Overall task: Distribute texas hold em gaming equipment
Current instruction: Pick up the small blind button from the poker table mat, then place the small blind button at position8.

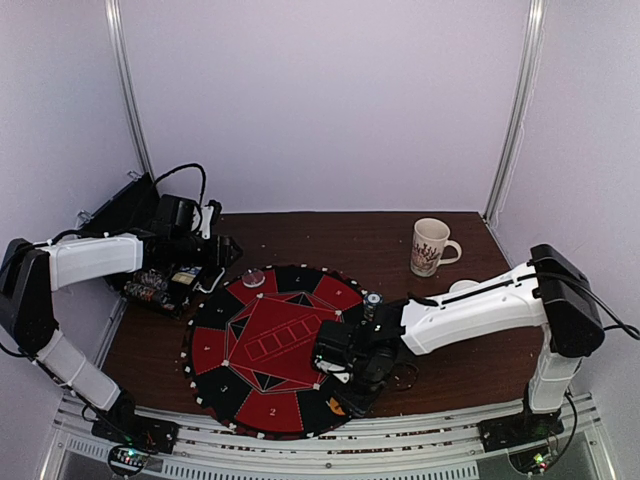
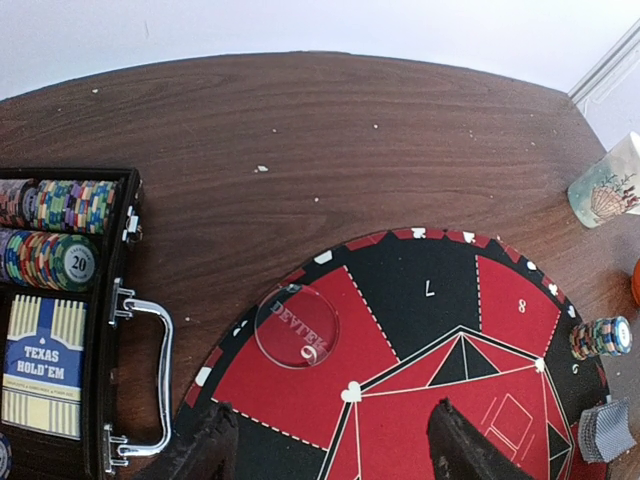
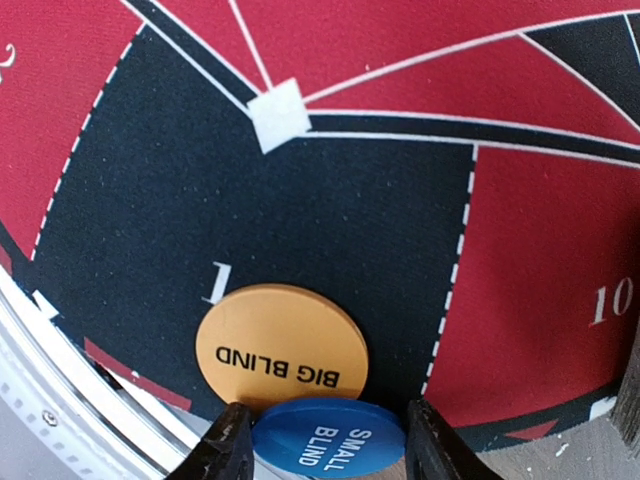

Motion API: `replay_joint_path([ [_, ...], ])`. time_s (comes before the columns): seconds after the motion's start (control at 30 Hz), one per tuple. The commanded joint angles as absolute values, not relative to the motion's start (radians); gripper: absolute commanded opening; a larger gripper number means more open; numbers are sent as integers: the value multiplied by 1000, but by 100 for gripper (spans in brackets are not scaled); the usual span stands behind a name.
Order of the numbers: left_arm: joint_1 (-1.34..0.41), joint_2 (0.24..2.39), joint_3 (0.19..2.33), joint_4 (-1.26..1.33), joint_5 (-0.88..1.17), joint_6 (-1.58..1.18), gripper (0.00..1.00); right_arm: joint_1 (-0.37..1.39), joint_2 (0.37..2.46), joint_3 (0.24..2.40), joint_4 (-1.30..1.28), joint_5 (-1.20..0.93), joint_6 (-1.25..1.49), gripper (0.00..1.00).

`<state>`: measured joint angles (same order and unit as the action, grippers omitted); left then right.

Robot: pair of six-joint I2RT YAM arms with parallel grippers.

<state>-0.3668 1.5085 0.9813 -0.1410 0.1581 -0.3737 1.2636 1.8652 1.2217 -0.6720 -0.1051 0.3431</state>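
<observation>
My right gripper should lift the blue button outward over the chip stack, then lower and release it, as the bare red seat is outward past the stack.
A round red-and-black poker mat (image 1: 262, 345) lies on the table. In the right wrist view an orange BIG BLIND button (image 3: 282, 345) rests on black seat 1, and a blue SMALL BLIND button (image 3: 328, 438) overlaps its near edge. My right gripper (image 3: 332, 448) is shut on the blue button at the mat's near rim (image 1: 342, 395). My left gripper (image 2: 335, 455) hangs open and empty over the mat's far left, just short of a clear dealer button (image 2: 296, 327). A stack of chips (image 2: 601, 337) and grey-blue-backed cards (image 2: 607, 430) sit on the mat's right side.
An open black case (image 2: 110, 330) at the left holds rows of chips (image 2: 60, 205) and a boxed Texas Hold'em deck (image 2: 42, 365). A white patterned mug (image 1: 430, 247) stands at the back right. The aluminium rail (image 3: 60, 420) runs just past the mat's near edge.
</observation>
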Motion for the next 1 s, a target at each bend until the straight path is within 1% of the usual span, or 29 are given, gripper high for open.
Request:
replay_joint_path([
  [0.0, -371, 1499, 998, -128, 152, -353, 68, 1270, 1804, 1281, -744, -87, 329, 31],
  [0.2, -371, 1499, 1006, -129, 158, -353, 68, 1236, 1763, 1405, -761, -93, 304, 30],
  [0.37, -371, 1501, 1012, -134, 161, -350, 68, 1101, 1797, 1596, -720, -79, 244, 30],
  [0.53, -370, 1489, 1012, -148, 159, -349, 68, 926, 1950, 1786, -671, 47, 232, 29],
  [0.67, -371, 1482, 1008, -162, 151, -343, 68, 830, 2079, 1899, -616, 122, 237, 28],
  [0.87, -371, 1484, 1008, -171, 141, -336, 68, 798, 2292, 2087, -695, 195, 215, 28],
  [0.97, -371, 1496, 1013, -173, 140, -334, 68, 798, 2363, 2115, -734, 210, 224, 28],
])
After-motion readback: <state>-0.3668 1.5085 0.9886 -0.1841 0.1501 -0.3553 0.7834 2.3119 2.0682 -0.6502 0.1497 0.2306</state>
